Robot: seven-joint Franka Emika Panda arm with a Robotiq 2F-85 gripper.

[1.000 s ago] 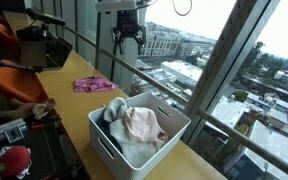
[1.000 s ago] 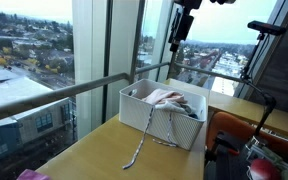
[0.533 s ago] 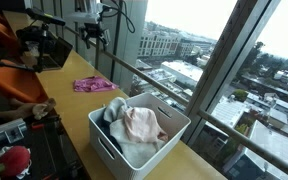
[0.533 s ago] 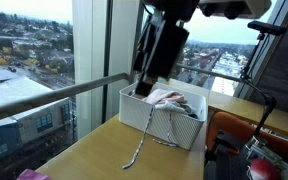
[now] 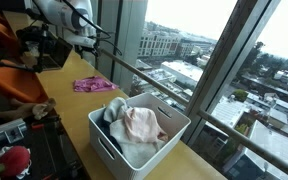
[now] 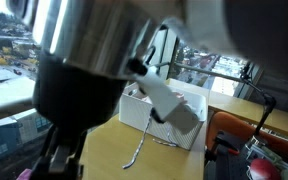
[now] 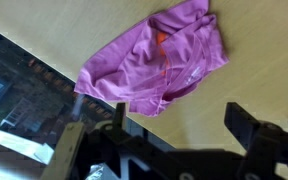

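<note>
I will next move my gripper to the purple cloth below and lower the open fingers onto its crumpled middle near the orange strip (image 5: 95, 84) (image 7: 152, 80), because the bunched folds there give them something to pinch.
A purple cloth (image 7: 154, 55) lies crumpled on the wooden table (image 7: 244, 60), close to the window-side edge. In the wrist view my gripper (image 7: 184, 122) hovers above the table just beside the cloth. It is open, with both dark fingers (image 7: 248, 124) spread wide and nothing between them. In an exterior view the gripper (image 5: 87, 42) hangs high over the same purple cloth (image 5: 92, 85). A white basket (image 5: 112, 150) full of pale clothes stands farther along the table. In an exterior view the arm (image 6: 94, 70) blocks most of the picture, and only part of the basket (image 6: 189, 112) shows behind it.
Glass panes and a railing (image 5: 174, 90) run along the table's far edge. A cord (image 6: 137, 152) trails from the basket over the tabletop. Red and orange items (image 5: 9, 160) sit on the near side. Stands and equipment (image 5: 34, 40) crowd the table's end.
The arm has swung from above the basket along the table to above the purple cloth. The fingers have stayed open about as wide. The arm now fills most of one exterior view.
</note>
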